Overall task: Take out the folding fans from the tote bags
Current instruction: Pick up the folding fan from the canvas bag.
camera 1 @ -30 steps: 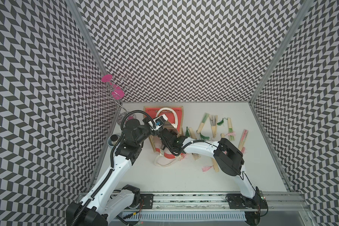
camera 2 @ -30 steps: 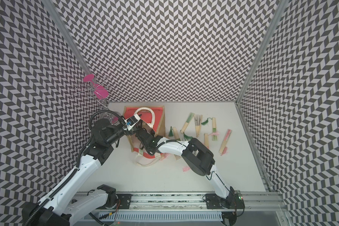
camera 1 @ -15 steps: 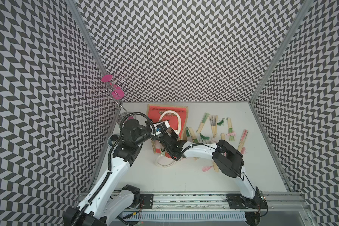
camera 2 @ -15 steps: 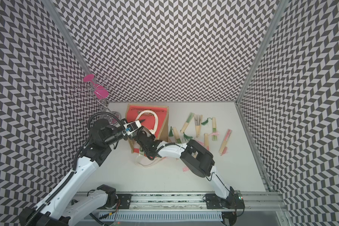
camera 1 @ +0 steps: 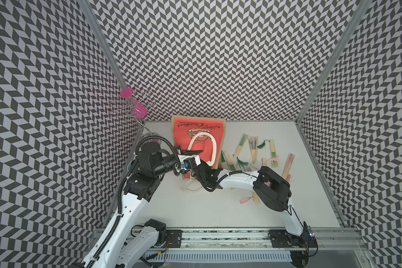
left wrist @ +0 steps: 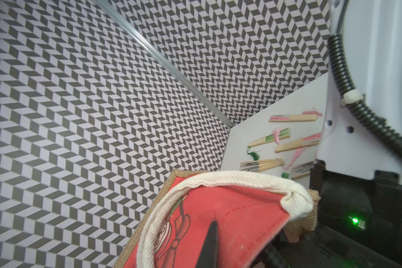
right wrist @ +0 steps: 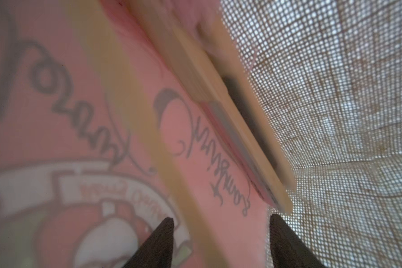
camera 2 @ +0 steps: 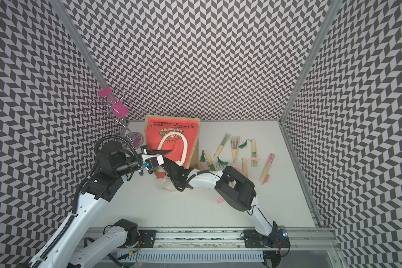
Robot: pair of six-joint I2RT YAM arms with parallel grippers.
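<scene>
The robot's right gripper will move slightly away from the jute side of the tote bag and close on that stick [right wrist: 137, 104], because the pale bamboo fan crosses between its open fingers.
The tote bag [camera 1: 196, 130] [camera 2: 170, 130] lies at the back left, red-orange panel up, cream handle [left wrist: 218, 181] looped over it. My left gripper [camera 1: 193, 152] [camera 2: 164, 152] [left wrist: 212, 226] is shut on the raised upper panel [left wrist: 241, 220] near the mouth; one black finger shows above the cloth. My right gripper [right wrist: 222, 219] is open inside the bag and hidden in both top views. A folding fan [right wrist: 230, 111] with pink paper lies ahead of it against the jute wall. A blurred pale stick [right wrist: 137, 104] crosses between the fingers. Several folding fans [camera 1: 253, 148] [camera 2: 234, 148] [left wrist: 293, 118] lie on the table to the right.
A wire stand with pink discs [camera 1: 135, 109] [camera 2: 114, 109] occupies the back left corner. The right arm's elbow [camera 1: 272, 192] hangs over fans near mid-table; a pink-tasselled one [camera 1: 247, 199] lies beside it. Patterned walls close three sides; a rail [camera 1: 218, 234] runs along the front.
The left gripper has drawn the bag's upper panel higher and toward the front. The right arm has shifted slightly toward the front.
</scene>
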